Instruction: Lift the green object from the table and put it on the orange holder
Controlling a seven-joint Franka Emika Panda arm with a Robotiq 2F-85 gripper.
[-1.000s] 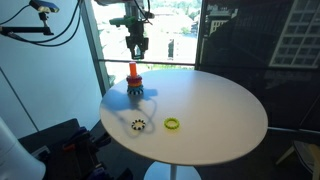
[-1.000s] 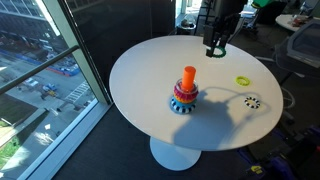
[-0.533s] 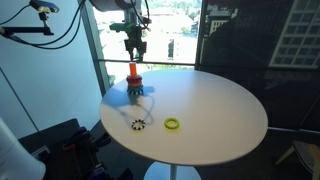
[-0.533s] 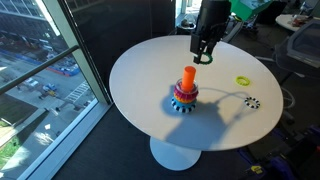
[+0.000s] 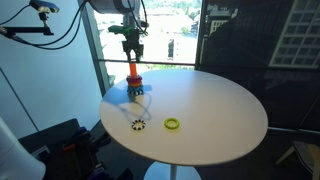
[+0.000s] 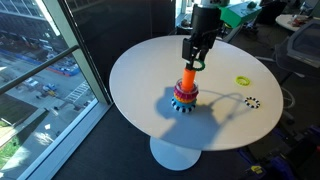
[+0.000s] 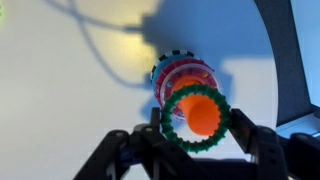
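Observation:
My gripper moves down over the orange peg and releases the green ring next, since the peg stands just below my gripper and shows through the ring's hole.
My gripper is shut on the dark green ring, a toothed ring held flat between the two fingers. In the wrist view the orange peg shows through the ring's hole, with the stacked coloured rings round its base below. In both exterior views the gripper hangs straight above the orange holder, just over its tip. The green ring itself is plain to see between the fingers in the second exterior view, but hard to make out in the first.
A yellow-green ring and a black-and-white toothed ring lie on the round white table. A window wall runs close beside the table. Desks and chairs stand beyond it.
The gripper with the green ring has moved sideways across the table from beside the holder to straight above the orange peg, and slightly lower.

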